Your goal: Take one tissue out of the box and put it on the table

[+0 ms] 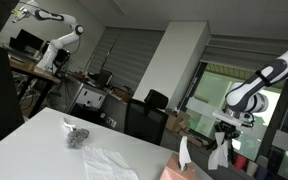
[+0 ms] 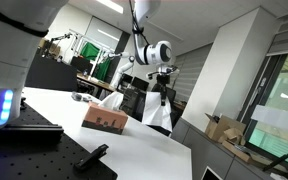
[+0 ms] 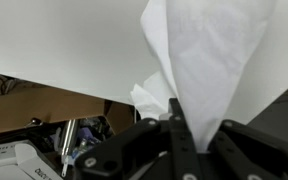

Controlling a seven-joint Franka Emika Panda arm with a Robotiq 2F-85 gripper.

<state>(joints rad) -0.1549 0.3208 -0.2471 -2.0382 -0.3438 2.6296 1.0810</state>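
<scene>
The gripper eases down away from the tissue box next and lets go of the hanging tissue on the bare tabletop beside it. That spot lies below the gripper.
The brown tissue box [image 2: 104, 120] stands on the white table [image 2: 134, 150] with a tissue sticking up from its top; it also shows at the bottom edge of an exterior view [image 1: 184, 170]. My gripper [image 2: 162, 84] is lifted above the table beside the box and is shut on one white tissue [image 2: 159, 112], which hangs free below it. In an exterior view the gripper [image 1: 222, 128] holds the tissue [image 1: 216, 155] past the table's edge. In the wrist view the shut fingers [image 3: 194, 140] pinch the tissue [image 3: 204, 60].
A flat white tissue [image 1: 109, 160] and a small grey crumpled object [image 1: 76, 135] lie on the table. A black clamp-like part [image 2: 89, 157] lies near the table's front. Office chairs, desks and other robot arms stand behind.
</scene>
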